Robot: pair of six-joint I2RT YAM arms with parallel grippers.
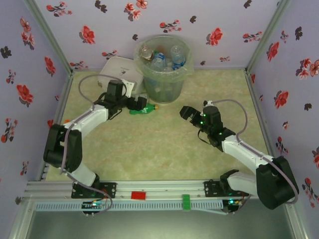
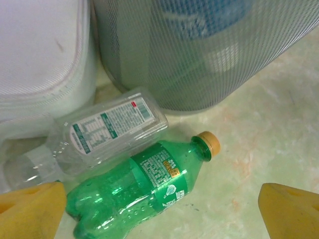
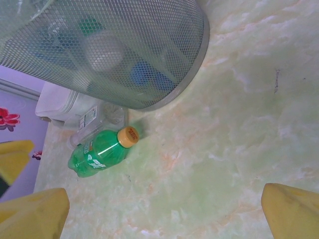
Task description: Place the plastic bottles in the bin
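Observation:
Next, my left gripper needs to move down and slightly back onto the green bottle's labelled body (image 1: 141,111) (image 2: 158,173), because the bottle still lies below the open fingers.
A green plastic bottle (image 1: 143,109) (image 2: 144,186) (image 3: 99,152) with a yellow cap lies on its side on the table by the foot of the bin (image 1: 162,74) (image 2: 199,59) (image 3: 109,50). A clear bottle (image 2: 109,132) (image 3: 94,119) with a white label lies behind it, against the white container. The bin holds several bottles (image 1: 160,57). My left gripper (image 1: 139,103) (image 2: 162,219) hovers open above the green bottle, whose body is still below the pads. My right gripper (image 1: 187,113) (image 3: 164,214) is open over bare table to the right, holding nothing.
A flat white lidded container (image 1: 117,72) (image 2: 40,55) (image 3: 57,107) stands left of the bin at the back. Flowered walls close in the table on three sides. Open tabletop (image 1: 164,149) stretches between the two arms.

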